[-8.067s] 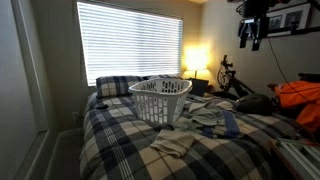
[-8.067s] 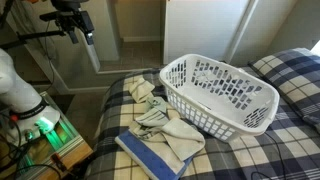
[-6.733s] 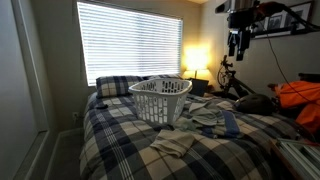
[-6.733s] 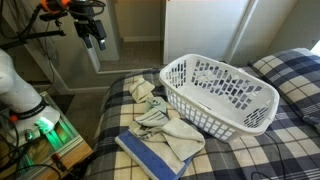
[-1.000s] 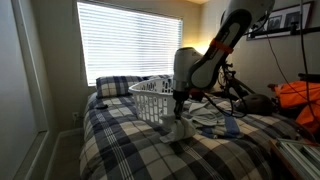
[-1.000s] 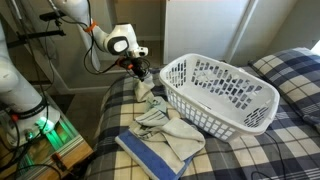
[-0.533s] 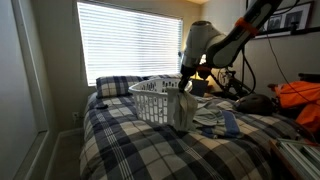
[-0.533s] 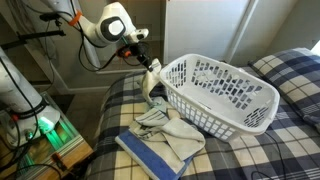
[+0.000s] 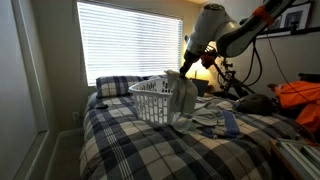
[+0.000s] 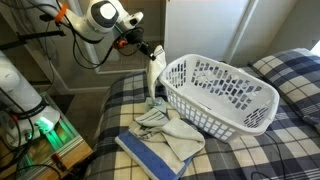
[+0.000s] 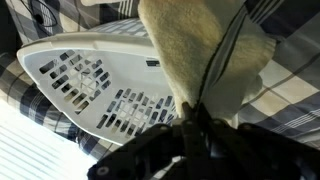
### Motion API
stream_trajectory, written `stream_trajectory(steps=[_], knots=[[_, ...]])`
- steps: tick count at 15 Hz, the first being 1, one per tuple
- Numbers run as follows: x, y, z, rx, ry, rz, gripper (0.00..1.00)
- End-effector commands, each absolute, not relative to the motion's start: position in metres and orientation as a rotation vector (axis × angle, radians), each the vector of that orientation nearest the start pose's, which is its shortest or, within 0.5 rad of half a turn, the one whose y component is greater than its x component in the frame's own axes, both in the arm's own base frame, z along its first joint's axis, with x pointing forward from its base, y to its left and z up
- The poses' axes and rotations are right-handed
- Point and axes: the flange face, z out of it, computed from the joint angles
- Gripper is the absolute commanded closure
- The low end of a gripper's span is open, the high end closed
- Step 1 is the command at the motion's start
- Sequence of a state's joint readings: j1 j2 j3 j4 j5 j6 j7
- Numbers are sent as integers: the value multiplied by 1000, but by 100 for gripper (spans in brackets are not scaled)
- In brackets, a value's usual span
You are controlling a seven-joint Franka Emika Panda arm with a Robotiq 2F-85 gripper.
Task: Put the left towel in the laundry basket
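My gripper should next go up until the hanging towel clears the basket's rim, then move outward, go down and let go, because the basket's opening (image 10: 214, 90) (image 11: 100, 88) is outward and below.
A pale cream towel (image 9: 186, 100) hangs in the air from my gripper (image 9: 186, 70), which is shut on its top edge. It dangles beside the near rim of the white laundry basket (image 9: 158, 90) on the plaid bed. In an exterior view the gripper (image 10: 149, 52) holds the towel (image 10: 155, 76) just left of the basket (image 10: 192, 100), with the lower end clear of the bedding. The wrist view has the towel (image 11: 200, 45) bunched between the shut fingers (image 11: 195, 118), with the basket (image 11: 80, 80) beneath and to the side.
More towels (image 10: 165, 132) lie in a pile on the plaid bed (image 10: 120, 100) beside the basket; the same pile (image 9: 215, 118) appears in both exterior views. A lit lamp (image 9: 197, 55) and a bicycle stand past the bed. Orange fabric (image 9: 300, 95) lies at the right.
The gripper has risen from the bed with the towel and moved toward the basket. The towel now hangs free above the bedding.
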State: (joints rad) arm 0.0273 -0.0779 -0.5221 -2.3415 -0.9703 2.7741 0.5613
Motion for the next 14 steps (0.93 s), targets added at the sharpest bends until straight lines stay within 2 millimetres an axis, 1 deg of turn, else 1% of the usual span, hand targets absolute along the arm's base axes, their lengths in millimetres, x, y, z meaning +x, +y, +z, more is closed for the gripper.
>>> stream_trajectory(steps=[1, 4, 5, 7, 9, 12, 14], knots=[[476, -218, 403, -3505, 410, -878, 93], [475, -217, 400, -3504, 410, -871, 93], [475, -217, 400, -3504, 411, -871, 97], [479, -241, 402, -3535, 550, -898, 98], [479, -267, 408, -3524, 700, -955, 98], [480, -308, 423, -3535, 901, -1099, 98], [483, -331, 432, -3534, 988, -1227, 98]])
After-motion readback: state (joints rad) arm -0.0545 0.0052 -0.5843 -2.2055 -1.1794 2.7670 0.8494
